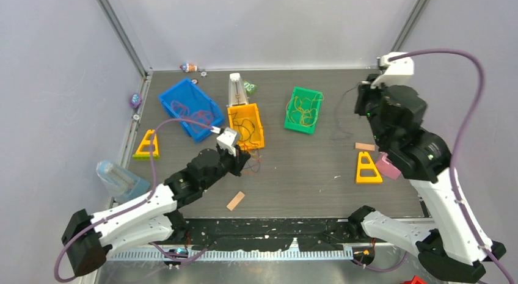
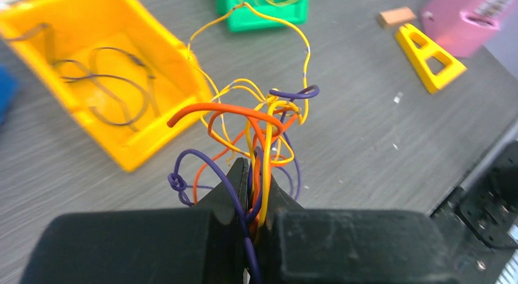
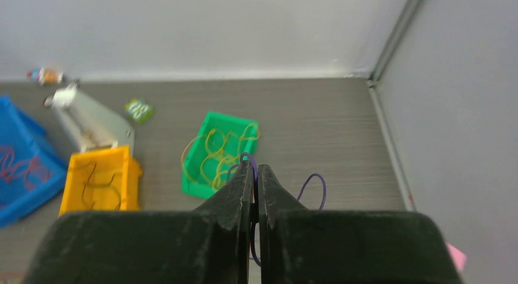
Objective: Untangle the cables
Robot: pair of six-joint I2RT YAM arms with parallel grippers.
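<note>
Next, my right gripper swings left in the top view, lowers over the yellow bin [image 1: 246, 127] [image 3: 100, 182] and releases the purple cable, since dark cables lie inside.
My left gripper [image 2: 256, 165] is shut on a tangle of orange, yellow and purple cables [image 2: 256, 122], held just in front of the yellow bin [image 2: 159, 137]. In the top view the left gripper [image 1: 245, 159] sits at that bin's near edge [image 1: 247, 145]. My right gripper [image 3: 253, 168] is shut on a single purple cable [image 3: 313, 179], which loops out beside the fingers. In the top view the right gripper [image 1: 361, 107] is at the far right with the purple cable [image 1: 339, 128] hanging below it. The yellow bin holds dark cables [image 2: 107, 88].
A blue bin [image 1: 176, 91] holds reddish cables and a green bin [image 1: 292, 125] holds yellow cables. Yellow triangular stands [image 1: 147, 145] [image 1: 368, 168], a pink block [image 1: 387, 167], two wooden blocks [image 1: 236, 200] [image 1: 364, 146] and a clear container [image 1: 119, 180] lie around.
</note>
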